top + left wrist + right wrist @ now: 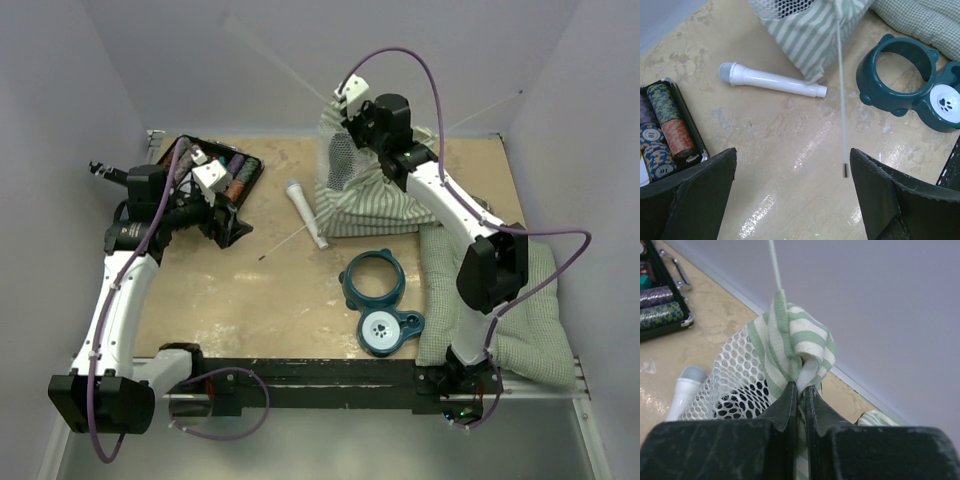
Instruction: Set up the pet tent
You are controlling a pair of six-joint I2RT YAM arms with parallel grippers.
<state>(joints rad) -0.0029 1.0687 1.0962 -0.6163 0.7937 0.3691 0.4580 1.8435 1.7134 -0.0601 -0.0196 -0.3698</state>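
Note:
I should ease my right gripper upward next, then open it to let go of the bunched fold pinched between its fingers, because the tent (365, 200) still slumps below.
The pet tent (365, 200) is a slumped heap of green-and-white striped fabric with white mesh at the back middle of the table. My right gripper (350, 112) is shut on a bunched fold at the tent's top (800, 355) and holds it up. A thin white pole (774, 265) sticks up out of the fabric. Another thin pole (841, 95) with a dark tip runs from the tent toward the left gripper. My left gripper (215, 205) is open and empty, high over the bare table, its fingers (690, 195) wide apart with the pole tip just inside the right one.
A white microphone with a grey head (305, 212) lies beside the tent. A black tray of poker chips (215, 170) sits at the back left. The teal double bowl stand (378, 300) is in front of the tent. The green checked cushion (500, 310) lies at the right.

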